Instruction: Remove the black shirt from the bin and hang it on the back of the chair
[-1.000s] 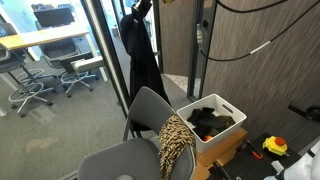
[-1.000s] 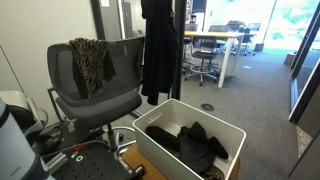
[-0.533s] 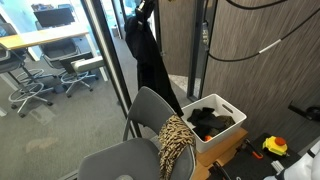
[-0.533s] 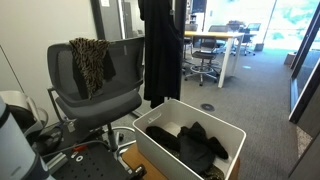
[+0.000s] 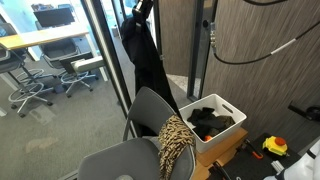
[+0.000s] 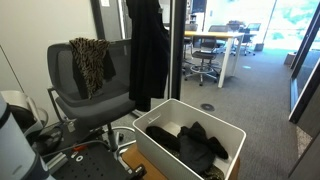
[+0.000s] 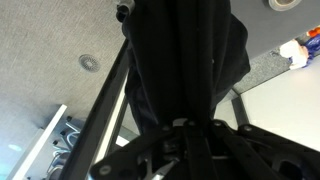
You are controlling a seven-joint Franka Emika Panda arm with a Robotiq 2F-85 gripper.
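The chair back's top edge (image 5: 152,97) is below and bare beside the brown cloth. My gripper should next bring the shirt across it to the seat side, lower it and let it go.
The black shirt (image 5: 146,58) hangs full length from my gripper (image 5: 141,8), which is high up at the top edge of an exterior view. In the exterior view from the robot's side the shirt (image 6: 148,55) dangles between the chair and the bin, its hem above the bin's near corner. In the wrist view the shirt (image 7: 185,60) fills the middle, and my gripper (image 7: 180,128) is shut on it. The white bin (image 5: 232,133) (image 6: 165,108) holds more dark clothes. The grey office chair (image 5: 150,110) (image 6: 62,75) has a brown patterned cloth (image 6: 90,62) over its back.
A glass partition with a dark metal frame (image 5: 105,60) stands behind the chair. Desks and office chairs (image 5: 45,70) lie beyond it. A yellow emergency stop with a red button sits on the black table by the bin. Black cables (image 5: 260,48) hang along the wood-panel wall.
The shirt has swung and moved sideways toward the chair; my gripper still holds it high.
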